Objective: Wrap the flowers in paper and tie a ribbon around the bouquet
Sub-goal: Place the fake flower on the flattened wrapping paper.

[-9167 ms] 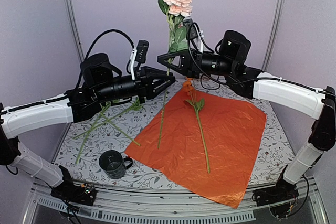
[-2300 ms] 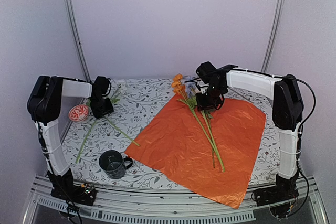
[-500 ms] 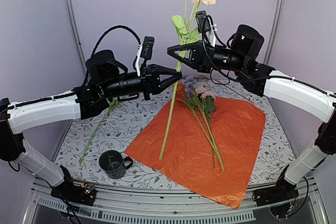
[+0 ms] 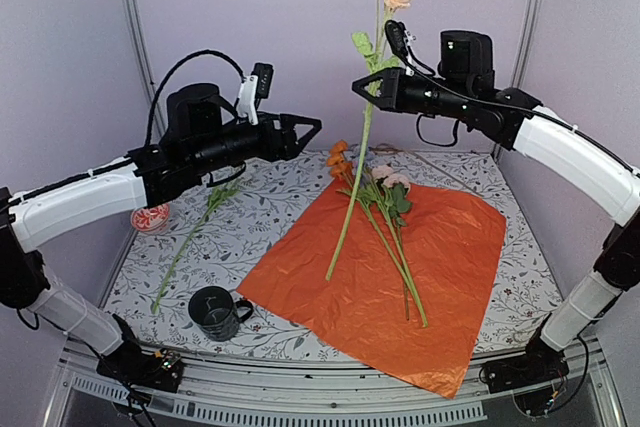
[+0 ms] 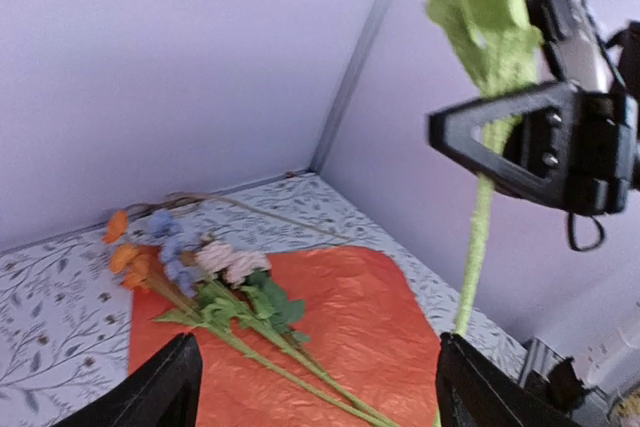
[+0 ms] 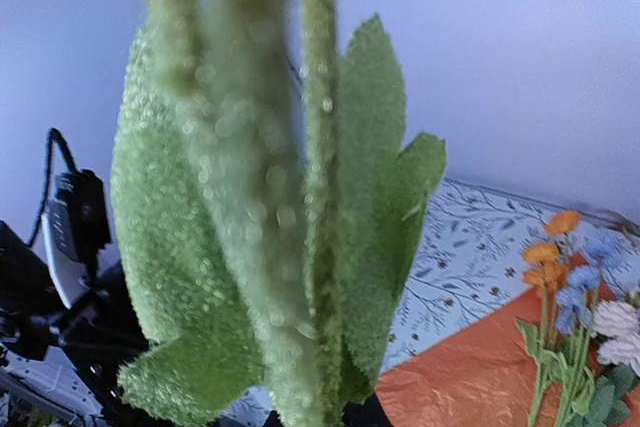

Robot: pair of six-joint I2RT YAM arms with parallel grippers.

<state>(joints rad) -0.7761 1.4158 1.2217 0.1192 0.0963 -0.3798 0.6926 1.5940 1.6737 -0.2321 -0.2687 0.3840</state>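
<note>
I will next lower my right gripper outward while tilting it downward, then lay the peach-headed stem along the other flowers' stems across the paper and release it.
My right gripper point(image 4: 365, 85) is shut on the stem of a tall peach-headed flower point(image 4: 352, 187) and holds it upright over the table. The flower's leaf and stem point(image 6: 300, 247) fill the right wrist view and hide the fingers. Its lower end hangs just above the orange-red paper point(image 4: 440, 277), which lies flat. Several more flowers point(image 4: 385, 209) lie across the paper, also seen from the left wrist point(image 5: 230, 297). My left gripper point(image 4: 305, 132) stands open and empty to the left of the stem, its fingers point(image 5: 165, 387) wide apart. A thin tan ribbon point(image 5: 240, 205) lies behind the paper.
One loose green stem point(image 4: 190, 242) lies on the leafy tablecloth at the left. A dark mug point(image 4: 215, 312) stands near the front left. A small red-and-white round thing point(image 4: 150, 217) sits at the left edge. Purple walls close in the back and sides.
My left gripper has drawn back to the left, away from the stem. The right gripper has carried the flower to the right.
</note>
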